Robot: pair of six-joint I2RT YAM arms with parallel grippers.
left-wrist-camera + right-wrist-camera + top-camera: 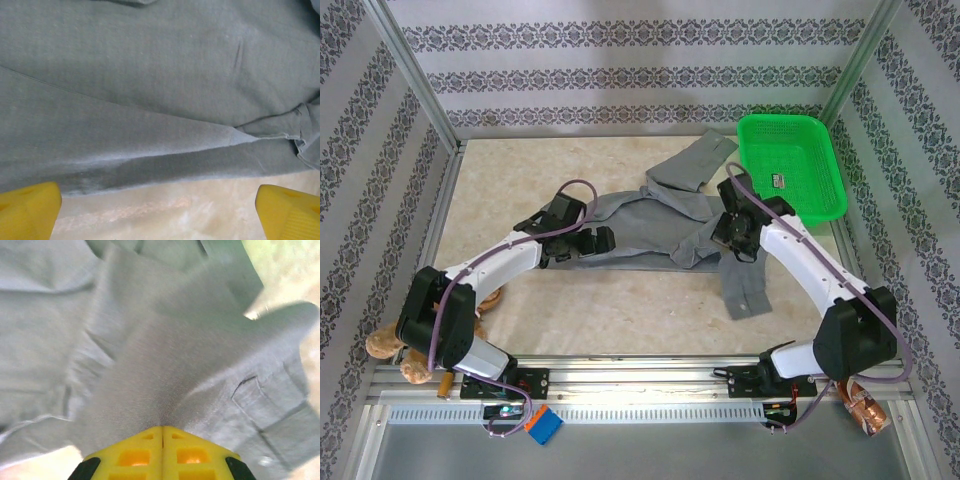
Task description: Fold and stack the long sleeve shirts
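The right gripper carries the fold outward onto the far sleeve (693, 168) beside the basket and releases it next, since the other sleeve sticks out past the near edge.
The grey long sleeve shirt (655, 228) lies spread across the middle of the table, one sleeve reaching toward the basket, the other hanging toward the front right. My left gripper (603, 240) is open at the shirt's near-left hem, its yellow fingertips (30, 210) wide apart over bare table just below the fabric edge (150, 165). My right gripper (728, 232) is shut on a pinched-up fold of the shirt (165, 370), which rises tent-like from the closed yellow fingers (162, 452).
A green basket (798, 135) stands at the back right, next to the shirt's far sleeve. A brown plush toy (395, 350) lies at the near left beside the left arm's base. Metal frame posts and patterned walls surround the table (520, 175).
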